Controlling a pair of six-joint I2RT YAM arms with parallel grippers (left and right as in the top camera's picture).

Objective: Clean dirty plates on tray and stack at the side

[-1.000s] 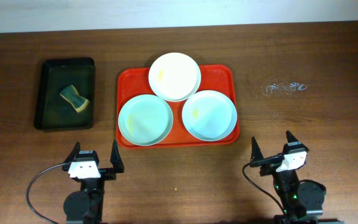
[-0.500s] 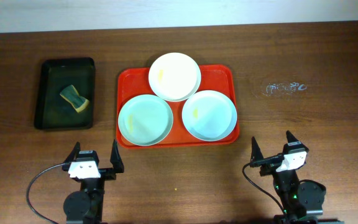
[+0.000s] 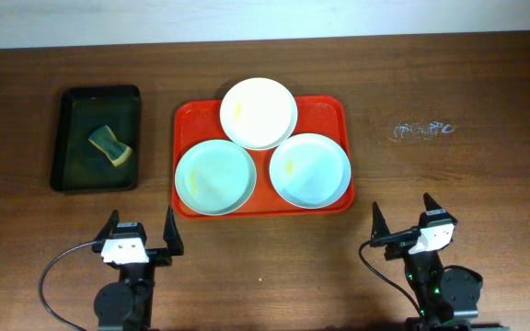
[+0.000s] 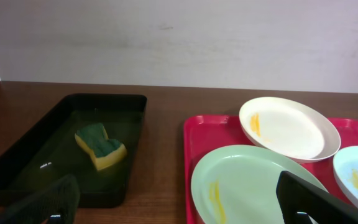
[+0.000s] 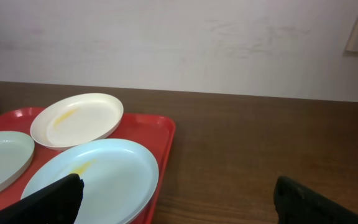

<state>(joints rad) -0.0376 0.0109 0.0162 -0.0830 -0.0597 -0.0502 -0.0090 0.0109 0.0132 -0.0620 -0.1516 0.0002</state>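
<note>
My left gripper moves outward over the black tray next, tips to point down and lowers onto the sponge's middle (image 3: 110,145) (image 4: 100,147), since raised tray sides surround it.
The red tray (image 3: 334,112) lies at the table's middle with three plates on it. The cream-white plate (image 3: 259,112) is at the back, resting partly on the two pale blue-green plates: one at front left (image 3: 215,176), one at front right (image 3: 310,170). Each shows a yellowish smear. My left gripper (image 3: 140,235) is open and empty near the front edge, in front of the tray's left corner. My right gripper (image 3: 405,222) is open and empty at the front right, apart from the tray. In the left wrist view the front left plate (image 4: 247,183) lies just ahead; in the right wrist view the front right plate (image 5: 104,177) does.
A black tray (image 3: 72,161) at the left holds a yellow and green sponge (image 3: 110,144), also seen in the left wrist view (image 4: 100,145). A faint white smudge (image 3: 420,130) marks the table right of the red tray. A pale wall stands behind the table.
</note>
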